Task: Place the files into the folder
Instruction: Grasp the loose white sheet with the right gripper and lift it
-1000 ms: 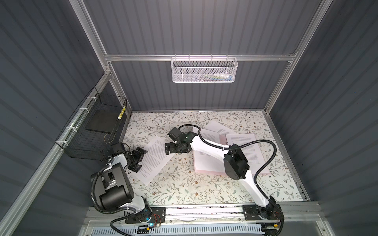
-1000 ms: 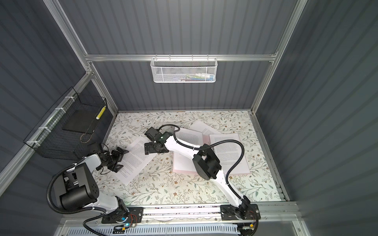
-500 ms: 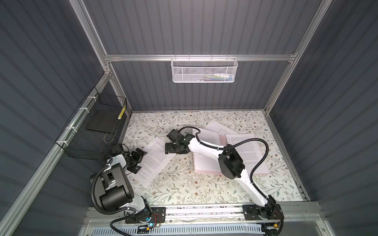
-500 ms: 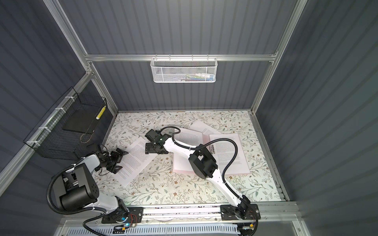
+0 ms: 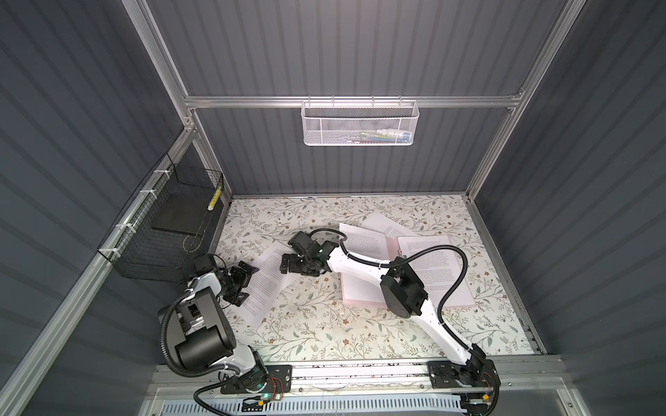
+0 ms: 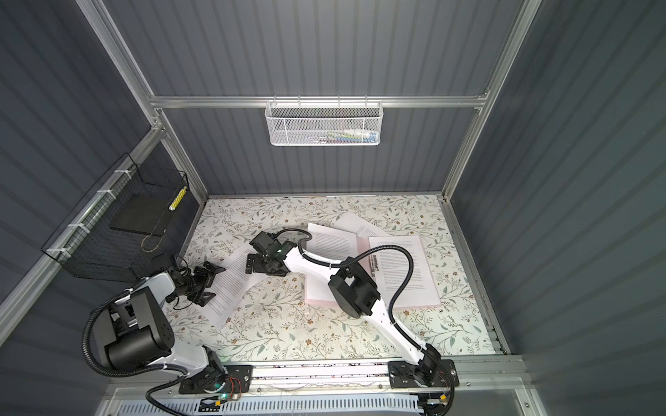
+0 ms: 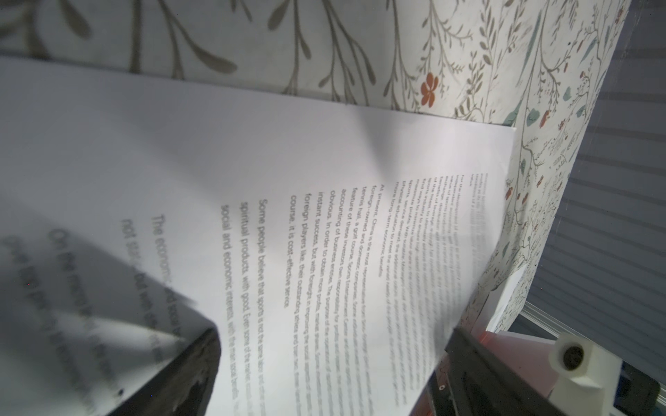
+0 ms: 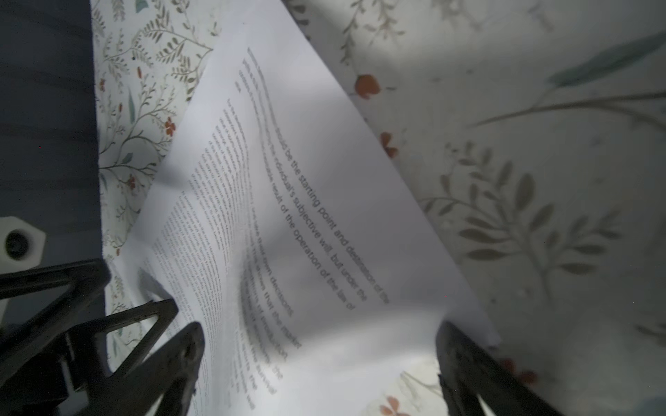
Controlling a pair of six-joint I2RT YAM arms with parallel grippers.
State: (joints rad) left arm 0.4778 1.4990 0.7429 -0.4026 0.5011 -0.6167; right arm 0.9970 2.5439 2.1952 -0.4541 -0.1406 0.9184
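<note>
My right gripper will roll and move back gently to close on the sheet's long edge facing the folder, since its open fingers are on both sides of the sheet's bulge.
One of the files, a loose printed sheet [image 5: 268, 284] [image 6: 230, 284], lies on the floral table left of centre. My left gripper [image 5: 240, 283] [image 6: 204, 284] is open at its left edge. My right gripper [image 5: 298, 264] [image 6: 260, 267] is open over its far right corner. In the left wrist view the sheet [image 7: 288, 180] spans the gap between the open gripper [image 7: 331, 371]. In the right wrist view the sheet [image 8: 288, 216] bulges up between the open gripper [image 8: 320, 363]. The pink folder [image 5: 355, 300] [image 6: 319, 300] lies open at the right, with other files [image 5: 432, 266] [image 6: 335, 241] on it.
A black wire basket [image 5: 158, 230] holding a dark slab [image 5: 176, 216] hangs on the left wall beside my left arm. A white mesh basket [image 5: 360, 126] hangs on the back wall. My right arm's elbow [image 5: 403, 291] and cable cross above the folder.
My right gripper has moved a little left and nearer over the sheet's corner, and its elbow has shifted left and down. The left gripper has stayed in place.
</note>
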